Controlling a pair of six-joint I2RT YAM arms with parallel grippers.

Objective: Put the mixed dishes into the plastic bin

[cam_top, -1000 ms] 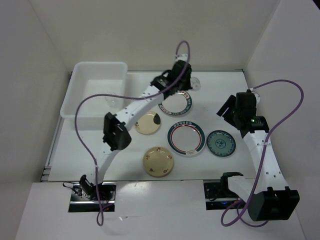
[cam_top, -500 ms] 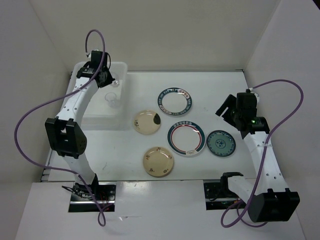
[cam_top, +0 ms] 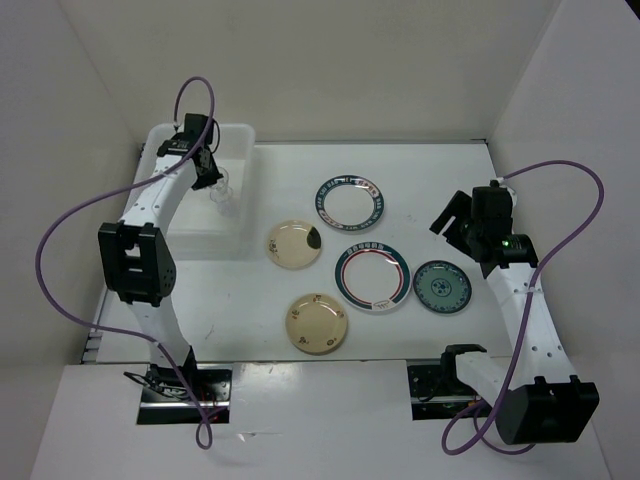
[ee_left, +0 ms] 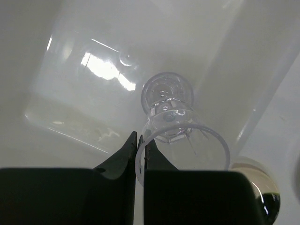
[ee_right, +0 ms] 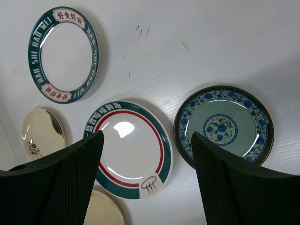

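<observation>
My left gripper brings the clear glass down next until it sits inside the other clear glass (cam_top: 226, 205) standing in the bin, then releases the rim of the glass it holds.
Five plates lie on the white table: a white green-rimmed plate (cam_top: 351, 203) (ee_right: 64, 55), a red-ringed plate (cam_top: 372, 276) (ee_right: 127, 149), two cream plates (cam_top: 295, 245) (cam_top: 317, 322) and a teal patterned plate (cam_top: 442, 287) (ee_right: 224, 126). The translucent plastic bin (cam_top: 160, 135) stands at the back left. My left gripper (cam_top: 207, 172) (ee_left: 140, 141) is shut on the rim of a clear tumbler (cam_top: 223, 196) (ee_left: 168, 108), held over the bin's inside (ee_left: 84, 98). My right gripper (cam_top: 455, 215) (ee_right: 147, 136) is open and empty, above the red-ringed and teal plates.
White walls enclose the table on three sides. The purple cables loop above both arms. One cream plate (ee_left: 260, 180) shows just outside the bin's right wall in the left wrist view.
My left arm has swung from the back middle of the table over to the bin, carrying the clear glass. The right arm and the plates have not moved.
</observation>
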